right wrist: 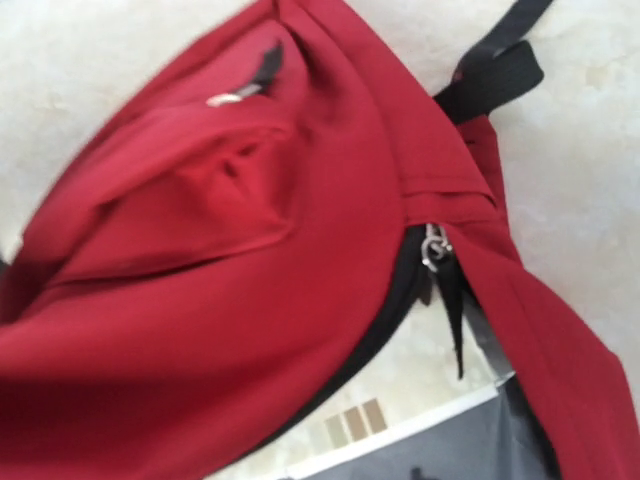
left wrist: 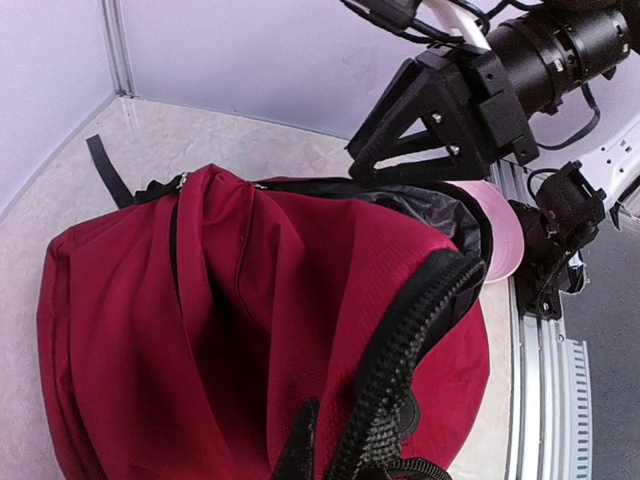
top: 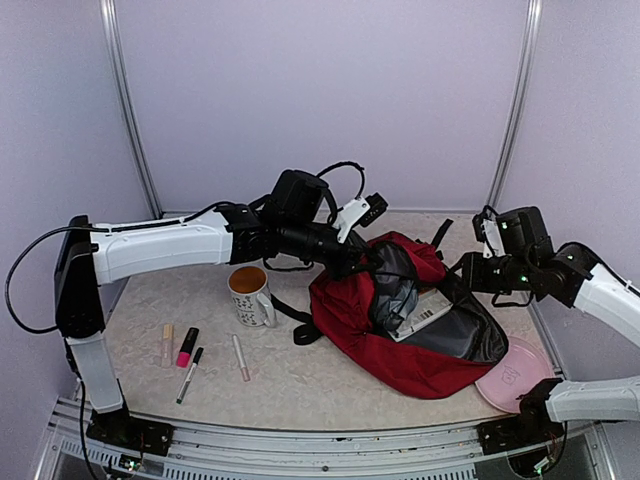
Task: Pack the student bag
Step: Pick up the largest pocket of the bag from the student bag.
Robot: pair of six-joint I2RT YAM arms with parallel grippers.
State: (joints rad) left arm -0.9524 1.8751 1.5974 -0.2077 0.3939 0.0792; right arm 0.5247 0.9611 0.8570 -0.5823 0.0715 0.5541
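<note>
The near edge of the bag's gaping opening lies back from my left gripper. I need to move my left gripper back across the opening next and release the zipper rim over the opening's near edge.
The dark red student bag lies on the table with its main opening gaping and its black lining showing. My left gripper is at the opening's upper left edge. In the left wrist view it is shut on the black zipper rim and holds it up. My right gripper is at the bag's right edge. A flat pale and grey book slopes from it into the opening. The book fills the bottom of the blurred right wrist view, next to a zipper pull, and hides my fingers.
A white mug stands left of the bag. Several cosmetics and a pen lie at the front left. A pink plate sits at the bag's front right, by the table edge. A black strap trails behind the bag.
</note>
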